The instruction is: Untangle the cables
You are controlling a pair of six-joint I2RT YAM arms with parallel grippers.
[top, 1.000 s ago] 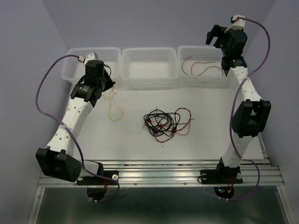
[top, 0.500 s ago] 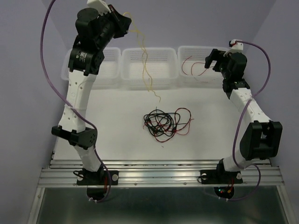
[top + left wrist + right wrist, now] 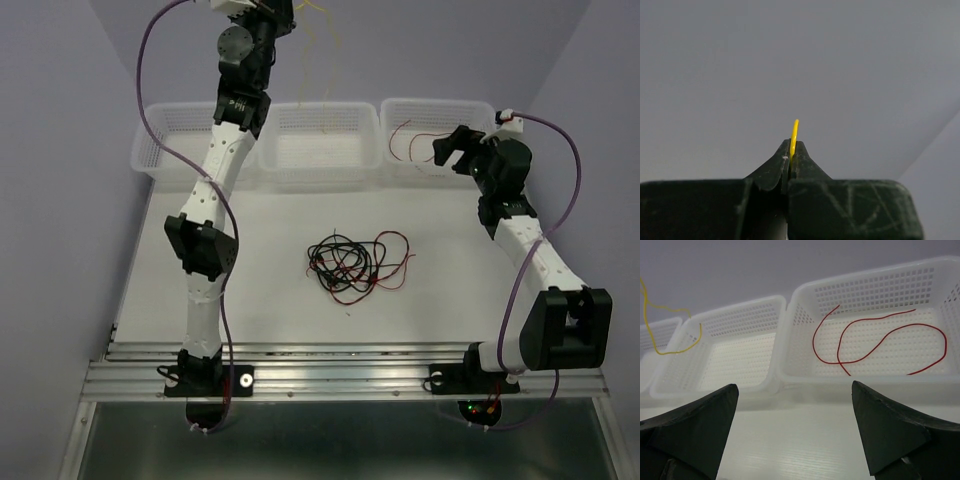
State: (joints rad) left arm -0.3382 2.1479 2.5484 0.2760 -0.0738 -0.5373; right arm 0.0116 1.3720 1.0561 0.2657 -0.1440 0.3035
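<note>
My left gripper should move down next, tilting its fingers down, and let go of the hanging yellow cable inside the middle basket. The basket stands empty below both of them.
A tangle of black and red cables lies on the white table in the middle. My left gripper is raised high at the top of the overhead view and is shut on a yellow cable. That cable hangs down over the middle basket and shows in the right wrist view. One red cable lies in the right basket. My right gripper is open and empty, in front of the right basket.
Three white perforated baskets stand in a row at the back; the left basket holds nothing that I can see. Purple arm cables loop beside both arms. A metal rail runs along the near edge.
My left arm has swung up and to the right, lifting the yellow cable from the table to high over the middle basket. My right gripper has come down and forward from the right basket.
</note>
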